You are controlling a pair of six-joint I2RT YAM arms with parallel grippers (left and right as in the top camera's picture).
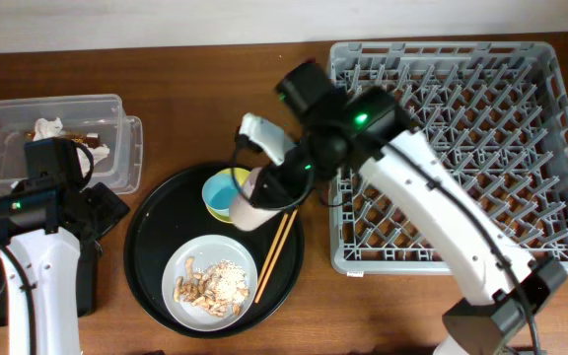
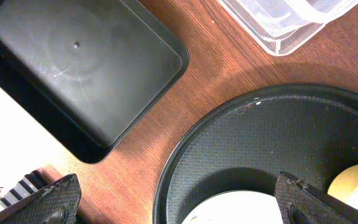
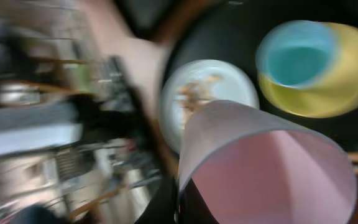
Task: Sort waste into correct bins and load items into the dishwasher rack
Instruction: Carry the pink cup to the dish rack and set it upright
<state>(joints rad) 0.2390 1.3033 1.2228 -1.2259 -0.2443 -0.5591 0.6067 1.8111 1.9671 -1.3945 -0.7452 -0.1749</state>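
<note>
My right gripper should next swing across to release the pink cup (image 1: 249, 210) onto the rack's far wires, which are empty, to the gripper's right in the overhead view.
My right gripper (image 1: 269, 185) is shut on the rim of the pink cup (image 1: 249, 210) and holds it tilted above the round black tray; the right wrist view is blurred, with the cup (image 3: 278, 168) filling its front. The light blue cup (image 1: 223, 193) sits inside the yellow bowl (image 1: 212, 204). The chopsticks (image 1: 276, 252) lie beside the white plate (image 1: 190, 298), which carries tan food scraps (image 1: 215, 279). The tissue (image 1: 47, 127) and brown wrapper lie in the clear tub (image 1: 116, 108). My left gripper (image 2: 179, 205) is open and empty over the round tray's left rim. The flat black tray (image 2: 73, 62) lies beside it.
The grey dishwasher rack (image 1: 550, 69) fills the right side. The round black tray (image 1: 151, 247) sits in the middle and also shows in the left wrist view (image 2: 260, 137). A corner of the clear tub (image 2: 291, 28) shows there too. The left arm covers much of the flat black tray.
</note>
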